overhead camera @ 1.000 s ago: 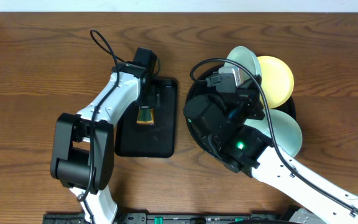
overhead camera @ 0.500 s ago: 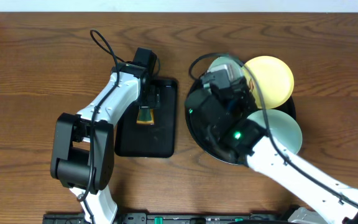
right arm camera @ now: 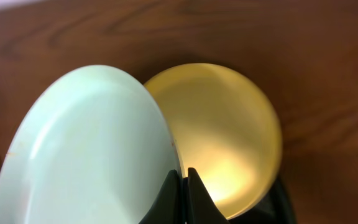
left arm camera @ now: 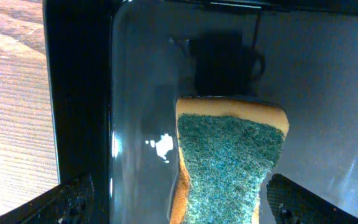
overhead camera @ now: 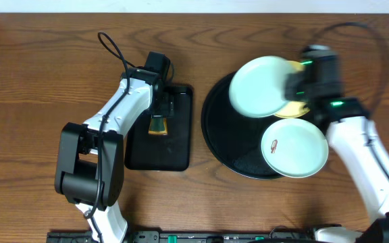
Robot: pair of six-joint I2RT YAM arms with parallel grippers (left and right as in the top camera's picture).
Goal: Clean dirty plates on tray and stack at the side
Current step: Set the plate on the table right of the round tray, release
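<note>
The empty tabletop is below my right gripper and to its right in the overhead view, so I should next carry the plate that way and down to release it.
My right gripper (right arm camera: 184,186) is shut on the rim of a pale mint plate (right arm camera: 86,155), holding it up over the back of the round black tray (overhead camera: 225,138). Seen from overhead, this plate (overhead camera: 256,86) covers most of the yellow plate (overhead camera: 297,109), and the right gripper (overhead camera: 289,86) is at its right edge. The yellow plate (right arm camera: 222,130) lies just behind the jaws. A second mint plate (overhead camera: 296,150) with a small reddish smear rests on the tray's front right. My left gripper (left arm camera: 184,202) hangs open astride a green-topped sponge (left arm camera: 232,155).
The sponge (overhead camera: 158,126) lies in a rectangular black tray (overhead camera: 155,154) left of the round tray, under the left gripper (overhead camera: 159,113). The left arm's black cable (overhead camera: 113,48) loops over the wooden table behind it.
The right arm has swung from over the round tray's left side to the right, carrying the mint plate down and uncovering the smeared plate. The left arm has not moved.
</note>
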